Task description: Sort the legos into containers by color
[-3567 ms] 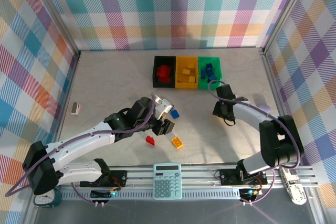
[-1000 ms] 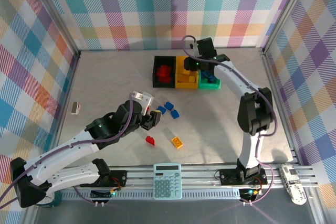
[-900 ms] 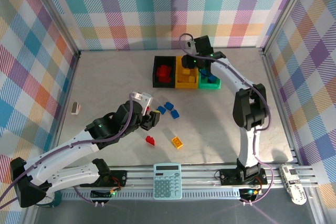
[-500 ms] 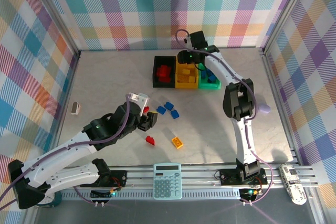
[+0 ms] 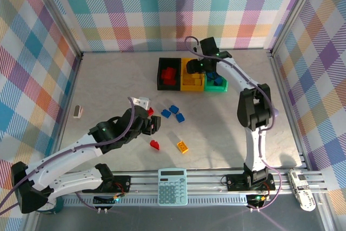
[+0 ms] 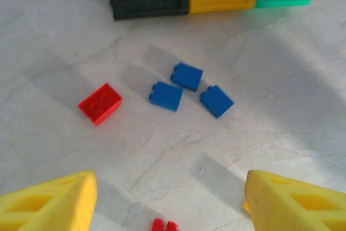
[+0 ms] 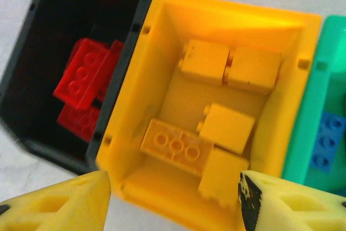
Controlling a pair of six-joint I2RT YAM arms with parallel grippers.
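The small red piece (image 5: 155,145) (image 6: 164,225) lies below the left gripper and back toward the base, so the left gripper will next draw its open fingers back and lower them around the piece.
Three bins stand side by side at the back: black (image 5: 168,74) with red bricks (image 7: 86,82), yellow (image 5: 191,82) with several yellow bricks (image 7: 175,146), green (image 5: 218,84) with blue ones (image 7: 326,140). My right gripper (image 5: 194,67) hovers open over the yellow bin (image 7: 140,74), nothing between its fingers (image 7: 59,204). Loose on the table lie three blue bricks (image 6: 166,95) (image 6: 187,76) (image 6: 216,101), a red brick (image 6: 100,103), a small red piece (image 5: 155,145) and a yellow brick (image 5: 183,146). My left gripper (image 5: 153,125) stands open and empty above the table, a little farther out than the small red piece.
A teal calculator (image 5: 172,186) lies at the near edge between the arm bases. A pale lilac lump (image 5: 274,112) peeks out behind the right arm. A small white object (image 5: 78,112) sits at the far left. Checkered walls close in the table.
My right arm swung from the table's right side to the bins and now sits over the yellow bin. My left gripper moved to the left, uncovering the blue and red bricks.
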